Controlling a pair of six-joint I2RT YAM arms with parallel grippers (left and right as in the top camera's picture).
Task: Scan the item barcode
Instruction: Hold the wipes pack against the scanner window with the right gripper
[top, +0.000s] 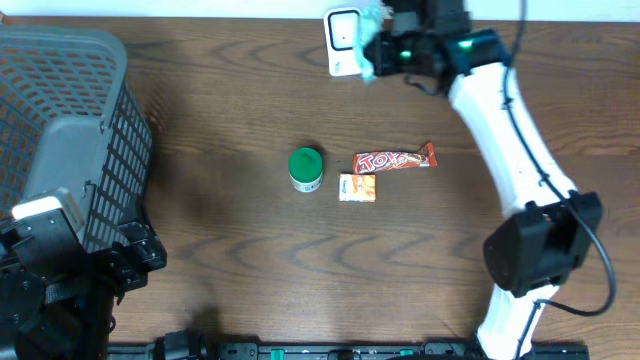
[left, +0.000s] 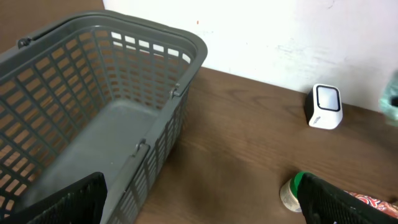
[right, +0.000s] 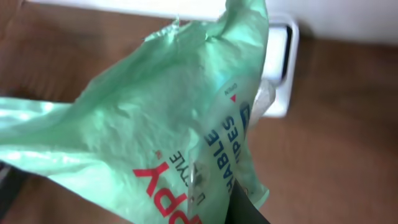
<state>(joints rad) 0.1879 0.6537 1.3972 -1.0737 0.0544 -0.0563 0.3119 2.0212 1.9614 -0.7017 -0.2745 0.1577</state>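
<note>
The tabletop far right (top: 624, 236) in the overhead view is bare, so my right gripper will pass over the scanner (top: 343, 40) next. Then it will go back and down there and release the packet.
My right gripper (top: 385, 48) is shut on a pale green wipes packet (top: 372, 38) at the far middle of the table. It holds the packet right in front of the white barcode scanner (top: 343, 40). The crumpled packet (right: 143, 124) fills the right wrist view and covers most of the scanner (right: 283, 62); one dark fingertip (right: 245, 208) shows at its lower edge. No barcode is visible on the packet. My left gripper (left: 199, 208) stands open and empty at the near left, beside the basket (left: 93, 93), far from the scanner (left: 324, 106).
A grey plastic basket (top: 60, 120) fills the left side. Mid-table lie a green-lidded jar (top: 305, 168), a red candy bar (top: 393, 159) and a small orange packet (top: 357, 188). A white wall runs behind the scanner.
</note>
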